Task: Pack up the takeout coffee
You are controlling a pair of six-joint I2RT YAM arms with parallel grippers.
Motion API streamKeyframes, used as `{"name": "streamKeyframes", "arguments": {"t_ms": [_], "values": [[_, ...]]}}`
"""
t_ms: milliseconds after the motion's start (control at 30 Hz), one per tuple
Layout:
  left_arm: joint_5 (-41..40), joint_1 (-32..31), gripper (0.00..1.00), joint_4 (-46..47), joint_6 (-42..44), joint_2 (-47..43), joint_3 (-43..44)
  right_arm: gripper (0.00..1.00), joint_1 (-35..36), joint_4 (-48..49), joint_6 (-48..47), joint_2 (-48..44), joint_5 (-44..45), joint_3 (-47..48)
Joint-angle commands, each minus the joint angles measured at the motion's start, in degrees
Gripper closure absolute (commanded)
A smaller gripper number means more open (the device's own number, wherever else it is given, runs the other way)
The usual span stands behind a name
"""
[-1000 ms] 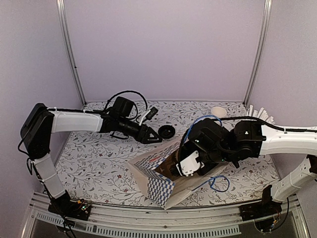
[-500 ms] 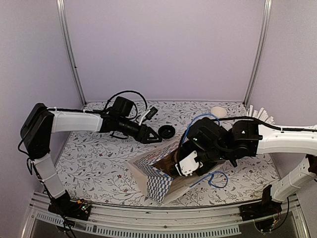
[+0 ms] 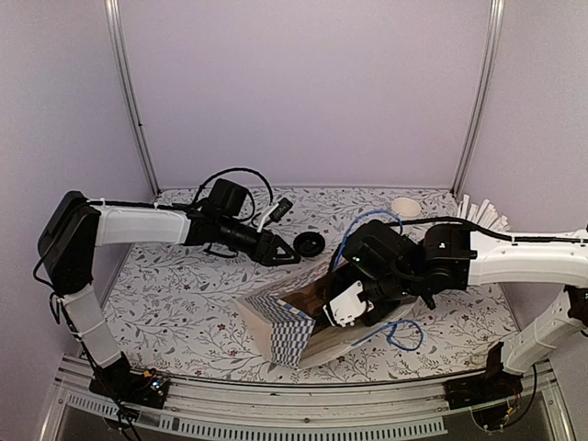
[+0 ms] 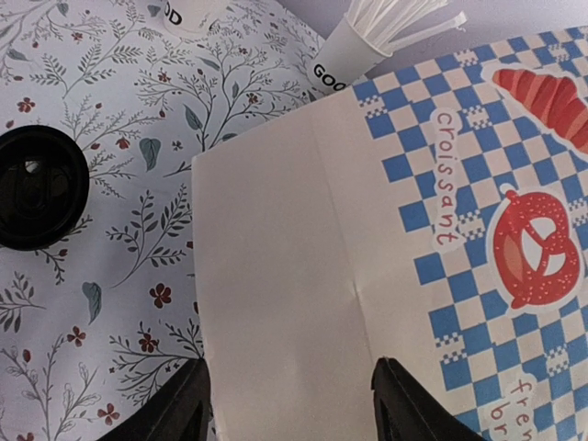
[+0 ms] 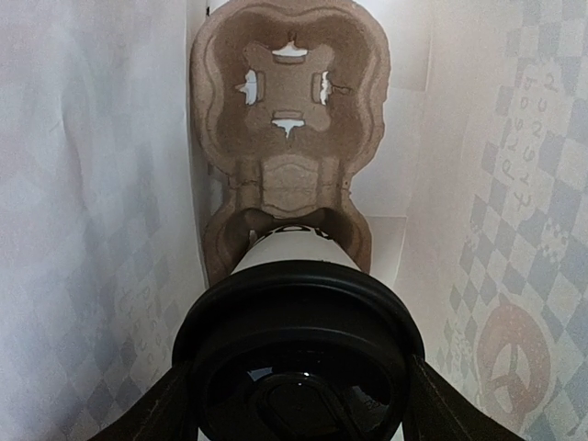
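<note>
Next, my right gripper tilts upright, brings the coffee's lid square over the cup's carrier slot and releases it, because the cup leans with its side showing.
The takeout coffee (image 5: 296, 250), a white cup with a black lid (image 5: 299, 367), is held in my right gripper (image 5: 299, 409), fingers shut on the lid's sides. It is inside the paper bag (image 5: 92, 184), its base in a slot of the brown cardboard carrier (image 5: 289, 92). In the top view my right gripper (image 3: 342, 308) reaches into the mouth of the blue-checked bag (image 3: 285, 335). My left gripper (image 3: 283, 256) is open at the bag's far side; the left wrist view shows the bag's panel (image 4: 303, 276) between its fingers (image 4: 184, 409).
A loose black lid (image 3: 310, 243) lies on the table beside the left gripper and shows in the left wrist view (image 4: 37, 188). A lidless white cup (image 3: 405, 207) and a cup of white sticks (image 3: 482, 213) stand at the back right. Blue bag handles (image 3: 404, 335) loop near the right arm.
My right gripper has moved the cup slightly further left into the bag, and the bag has shifted a little with it. The left arm has not moved.
</note>
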Motion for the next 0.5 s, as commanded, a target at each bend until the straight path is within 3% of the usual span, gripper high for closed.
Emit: {"name": "streamKeyframes", "arguments": {"t_ms": [0, 233, 467], "values": [[0.1, 0.6, 0.37, 0.0, 0.5, -0.3, 0.6, 0.52, -1.4, 0.6, 0.4, 1.7, -1.3, 1.0], [-1.6, 0.7, 0.37, -1.8, 0.7, -2.4, 0.0, 0.52, -3.9, -0.7, 1.5, 4.9, -3.5, 4.1], [-3.7, 1.9, 0.36, -5.1, 1.5, -8.0, -0.4, 0.52, -6.7, -8.7, 4.1, 10.6, -8.6, 10.9]]}}
